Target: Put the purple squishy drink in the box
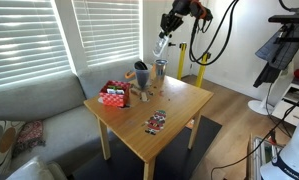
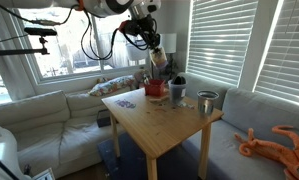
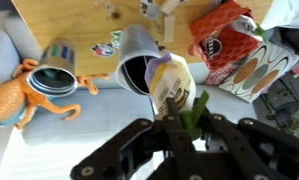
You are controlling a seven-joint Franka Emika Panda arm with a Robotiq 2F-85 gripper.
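The gripper will next move past the dark cup over the red box and lower the snack bag into its open top [image 1: 118, 87] [image 3: 221, 42], because the snack bag hangs high beside the box.
The snack bag, a soft bag with a purple end, pale label and green top, is held in my gripper [image 3: 184, 116], which is shut on it. In both exterior views the gripper [image 1: 167, 30] [image 2: 151, 38] holds the bag [image 1: 163, 44] [image 2: 157, 57] high above the far side of the wooden table. The low red box [image 1: 114, 96] [image 2: 155, 90] [image 3: 225, 45] with white markings stands on the table, below and to one side of the bag.
A dark cup [image 1: 141, 73] [image 2: 177, 92] [image 3: 139, 62] and a metal cup [image 1: 160, 68] [image 2: 206, 101] [image 3: 55, 72] stand near the box. A flat packet [image 1: 155, 122] lies on the table [image 1: 179, 105]. An orange toy octopus [image 3: 17, 98] [image 2: 274, 140] lies on the sofa.
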